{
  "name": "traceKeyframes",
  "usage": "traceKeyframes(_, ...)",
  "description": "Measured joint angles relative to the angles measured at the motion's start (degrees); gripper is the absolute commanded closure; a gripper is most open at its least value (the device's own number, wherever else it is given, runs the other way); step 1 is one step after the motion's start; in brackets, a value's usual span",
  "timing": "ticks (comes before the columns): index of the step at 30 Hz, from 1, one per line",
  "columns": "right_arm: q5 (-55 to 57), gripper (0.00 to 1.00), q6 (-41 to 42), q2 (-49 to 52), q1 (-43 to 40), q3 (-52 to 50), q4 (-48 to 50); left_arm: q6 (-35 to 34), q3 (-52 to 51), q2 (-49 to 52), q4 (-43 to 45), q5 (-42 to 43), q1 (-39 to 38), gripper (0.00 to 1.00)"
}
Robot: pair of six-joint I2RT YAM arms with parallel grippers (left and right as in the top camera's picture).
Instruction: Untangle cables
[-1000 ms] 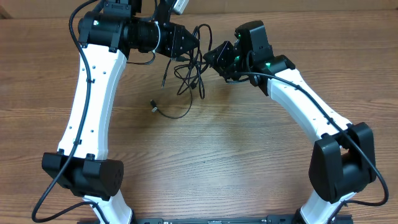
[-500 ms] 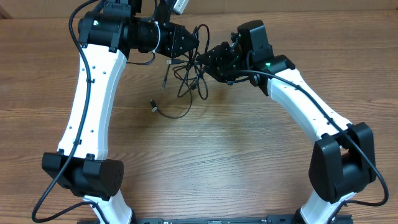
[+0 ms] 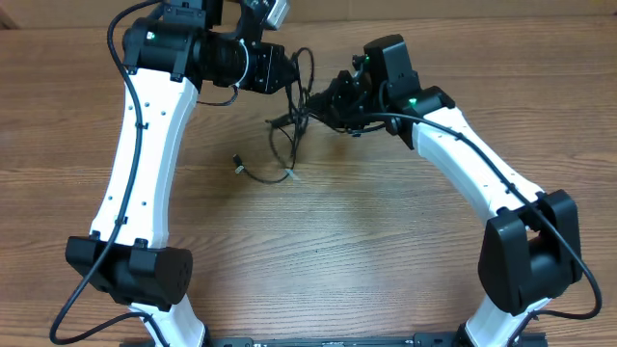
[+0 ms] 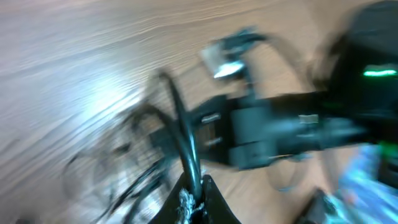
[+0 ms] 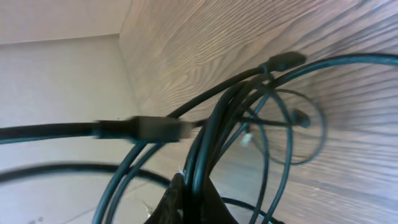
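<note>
The bunched pieces of cable go with my right gripper to the right in the overhead view next, where clear wood lies, to spread and be released.
The cables (image 3: 289, 130) are thin black wires in a tangle, hanging between my two grippers at the back of the table, with loose strands trailing down to a small plug (image 3: 237, 165) on the wood. My left gripper (image 3: 286, 75) is shut on black strands (image 4: 186, 155), blurred in the left wrist view. My right gripper (image 3: 328, 104) is shut on a bunch of strands (image 5: 211, 143), which fan out over the table in the right wrist view. The two grippers are close together, the tangle stretched between them.
The wooden table (image 3: 337, 251) spreads in front of the tangle. My white left arm (image 3: 145, 145) runs down the left side and my right arm (image 3: 482, 164) down the right. The table's back edge lies just behind the grippers.
My right gripper has moved left into the tangle and shut on it. My left gripper has pulled back a little. The hanging loops are drawn tighter and higher; the plug stays put.
</note>
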Motion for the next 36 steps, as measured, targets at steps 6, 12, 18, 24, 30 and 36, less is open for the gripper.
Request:
traceKeyframes(6, 0.0, 0.96, -6.8, -5.0, -4.5, 0.0, -6.6, -7.9, 0.0, 0.0, -3.7, -19.5, -0.3, 0.96)
traceKeyframes(12, -0.6, 0.96, -11.9, -18.1, -9.1, 0.0, -10.5, -9.9, 0.0, 0.0, -5.6, -30.9, -0.2, 0.96)
traceKeyframes(18, -2.3, 0.96, -12.8, -27.5, -12.5, 0.0, -15.3, -10.5, 0.0, 0.0, -5.6, -33.0, -0.7, 0.96)
traceKeyframes(24, 4.8, 0.96, -13.6, -29.8, -15.0, 0.1, -27.7, -10.4, 0.1, 0.0, -4.8, -33.1, -1.0, 0.96)
traceKeyframes(30, 20.2, 0.96, -15.9, -28.1, -15.0, 0.1, -41.5, -6.1, 0.1, 0.0, -0.9, -28.1, -1.0, 0.96)
traceKeyframes(36, 26.1, 0.95, -20.7, -22.1, -15.0, 0.1, -46.2, 1.6, 0.1, 0.0, 4.0, -16.7, -0.9, 0.96)
